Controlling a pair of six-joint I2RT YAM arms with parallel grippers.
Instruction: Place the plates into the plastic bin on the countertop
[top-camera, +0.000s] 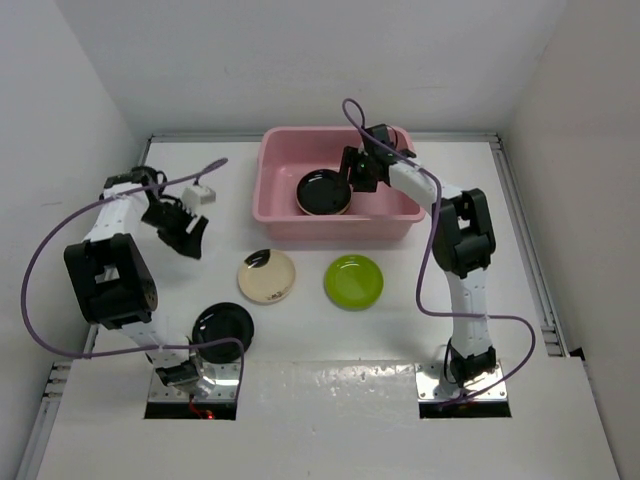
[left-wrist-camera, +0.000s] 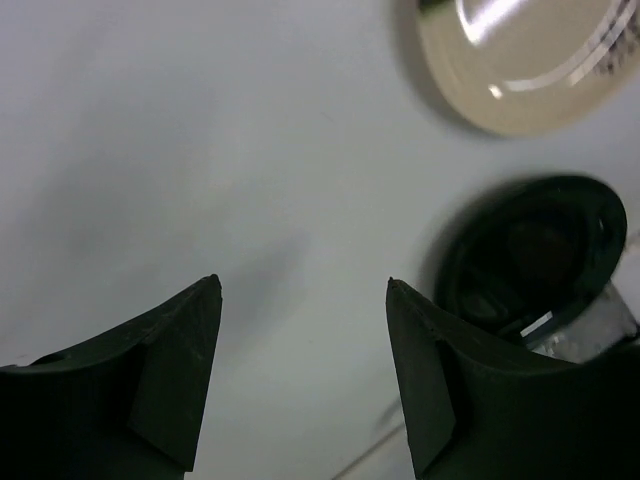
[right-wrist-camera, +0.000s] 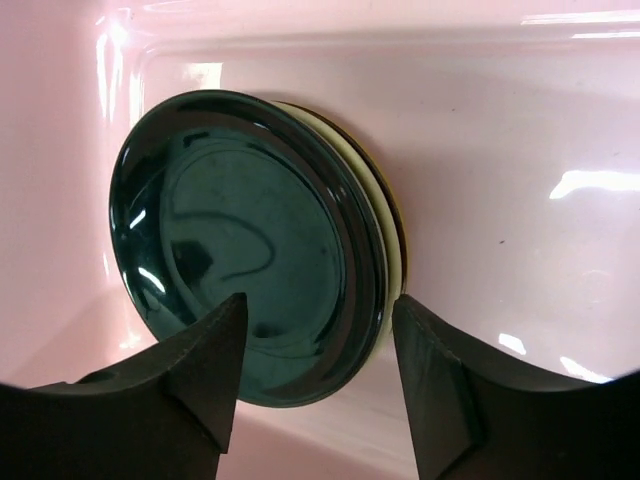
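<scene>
My left gripper draws back and lowers next onto the countertop black plate's far rim (top-camera: 212, 307) (left-wrist-camera: 453, 262), which lies below and back of the gripper, nearest the open fingers.
The pink plastic bin (top-camera: 335, 215) stands at the back middle of the white countertop (top-camera: 420, 330). Inside it lies a stack of plates with a glossy black plate (top-camera: 323, 192) on top. In the right wrist view this black plate (right-wrist-camera: 235, 240) rests on a cream plate (right-wrist-camera: 392, 235). My right gripper (top-camera: 358, 170) is open just above the stack's edge, holding nothing (right-wrist-camera: 318, 305). My left gripper (top-camera: 185, 228) is open and empty over bare countertop at the left (left-wrist-camera: 303, 290). A cream plate (top-camera: 266, 275), a lime green plate (top-camera: 353, 281) and a black plate (top-camera: 222, 327) lie on the countertop.
The left wrist view shows the cream plate (left-wrist-camera: 520, 60) and the black plate (left-wrist-camera: 530, 260) off to the right of the fingers. A small white piece is part of the left arm. Purple cables loop off both arms. White walls close in on three sides.
</scene>
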